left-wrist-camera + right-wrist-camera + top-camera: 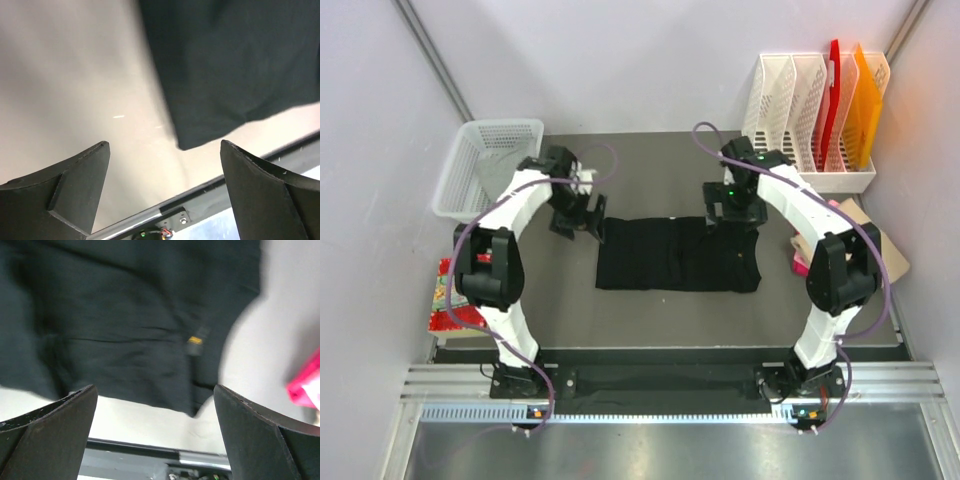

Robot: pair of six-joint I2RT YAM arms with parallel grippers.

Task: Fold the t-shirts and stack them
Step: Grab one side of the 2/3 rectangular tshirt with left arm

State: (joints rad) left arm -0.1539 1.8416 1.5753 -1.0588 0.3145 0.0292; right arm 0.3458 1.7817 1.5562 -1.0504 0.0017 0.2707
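Note:
My left gripper needs to lower back and across next, since the shirt's short edge (599, 253) (169, 102) lies below it and to its right in the top view.
A black t-shirt (678, 256) lies folded into a flat rectangle at the middle of the table. My left gripper (582, 217) hovers open just off its far left corner, and the left wrist view shows the shirt's corner (230, 65) ahead of the empty left gripper (164, 144). My right gripper (728, 214) hangs open over the far right edge. In its wrist view the shirt (120, 320) with a tiny gold mark (195, 340) lies below the spread right gripper (154, 387). A pink packet (800, 263) and a tan one (868, 232) lie to the right, partly hidden by the right arm.
A white mesh basket (485, 160) stands at the back left. White file racks (810, 120) holding red and orange folders stand at the back right. A red patterned packet (444, 296) lies at the left edge beside the left arm. A pink edge (305, 385) shows in the right wrist view.

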